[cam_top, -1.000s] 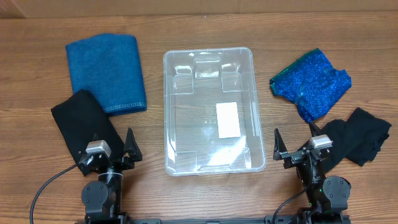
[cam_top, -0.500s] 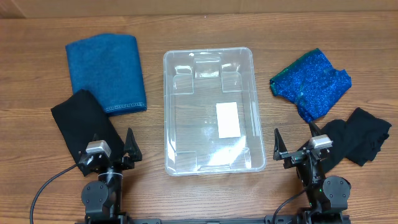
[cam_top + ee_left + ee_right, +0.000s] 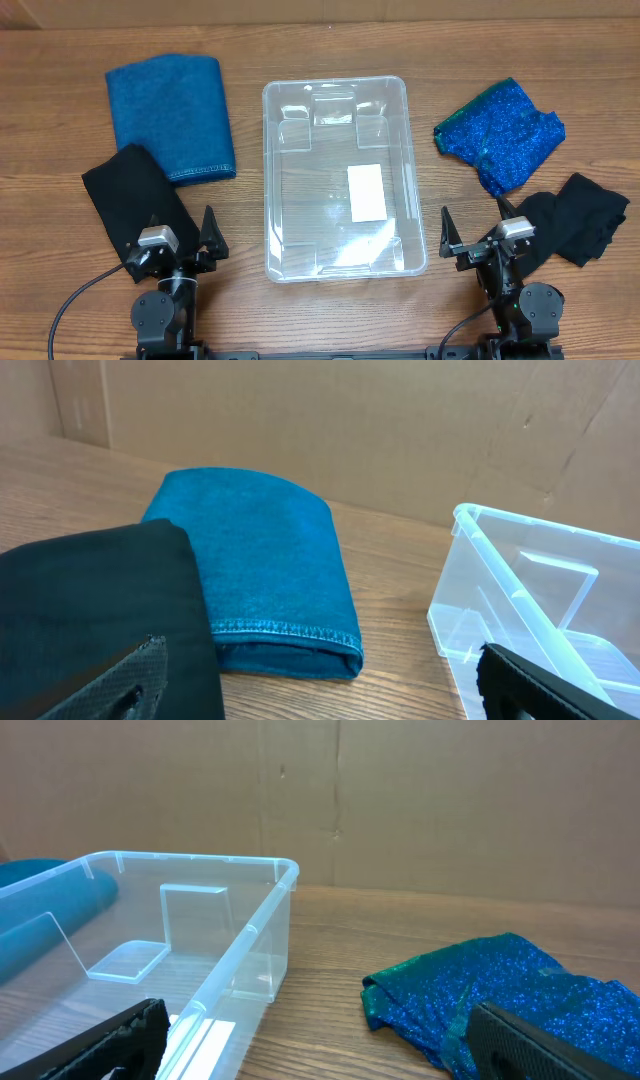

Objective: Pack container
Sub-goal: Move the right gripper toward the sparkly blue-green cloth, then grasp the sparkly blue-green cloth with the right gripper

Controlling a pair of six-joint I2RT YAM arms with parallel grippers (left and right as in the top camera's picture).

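Note:
My right gripper will next rise, swing outward, turn and go down onto the edge of the sparkly blue cloth [image 3: 500,135] farthest from the container. The cloth lies outward and is still unpacked.
The clear plastic container [image 3: 340,95] stands in the middle of the table with a white label [image 3: 366,192] on its bottom and nothing inside. It also shows in the left wrist view [image 3: 520,600] and the right wrist view [image 3: 230,935]. A folded blue towel [image 3: 172,115] lies at the far left, also in the left wrist view [image 3: 265,560]. A black cloth [image 3: 130,195] lies in front of it. A sparkly blue cloth [image 3: 500,135] and a black cloth [image 3: 575,215] lie at the right. My left gripper [image 3: 182,240] and right gripper [image 3: 480,232] are open and empty near the front edge.
Brown cardboard walls [image 3: 400,430] stand behind the wooden table. The sparkly cloth also shows in the right wrist view [image 3: 500,990], to the right of the container's corner.

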